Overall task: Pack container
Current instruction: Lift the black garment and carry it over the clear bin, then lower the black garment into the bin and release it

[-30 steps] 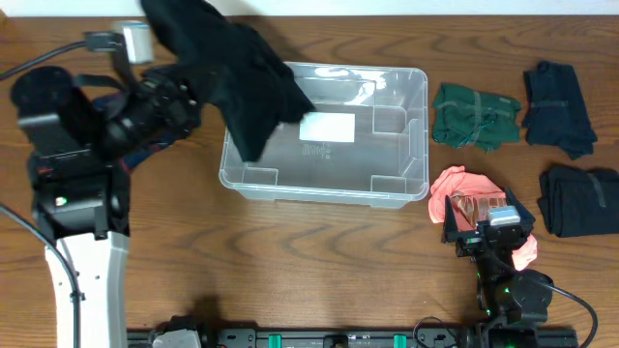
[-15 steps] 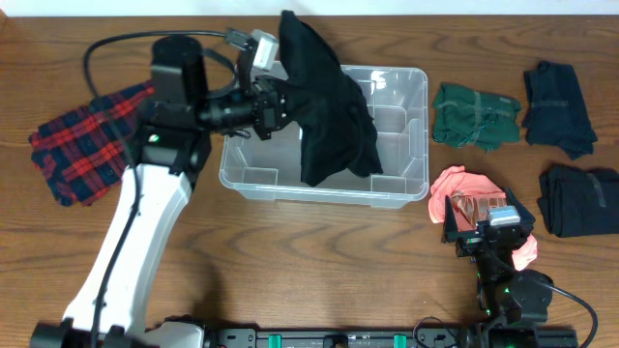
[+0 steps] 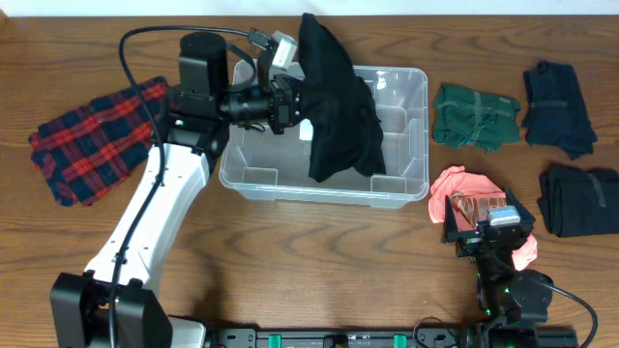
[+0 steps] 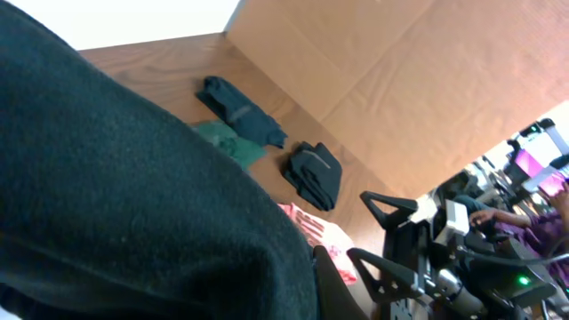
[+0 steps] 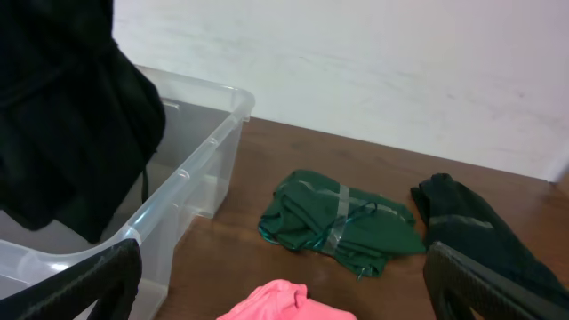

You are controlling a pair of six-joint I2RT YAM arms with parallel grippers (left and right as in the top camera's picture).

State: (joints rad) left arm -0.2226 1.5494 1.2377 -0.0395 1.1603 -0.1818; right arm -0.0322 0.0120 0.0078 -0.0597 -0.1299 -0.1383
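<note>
The black garment's lower end already hangs inside the clear container (image 3: 401, 159). I will lower my left gripper toward the container's bare bottom and release the garment there.
The clear container (image 3: 401, 159) sits mid-table, also seen at the left of the right wrist view (image 5: 206, 164). My left gripper (image 3: 293, 99) is shut on a black garment (image 3: 340, 111) that hangs over the container's middle, its lower end down inside. The same black garment (image 4: 116, 196) fills most of the left wrist view, beside one finger (image 4: 333, 289). My right gripper (image 3: 476, 209) rests open over a pink garment (image 3: 453, 184) to the right of the container, its fingers (image 5: 89, 284) wide apart with nothing between them.
A red plaid cloth (image 3: 92, 140) lies at the far left. Right of the container are a folded green garment (image 3: 474, 116), a dark navy one (image 3: 559, 95) and a black one (image 3: 580, 198). The green garment (image 5: 342, 222) lies ahead of my right gripper.
My left arm has swung right with the black garment, from the container's left end to over its middle. The plaid cloth is uncovered now. The right arm has not moved.
</note>
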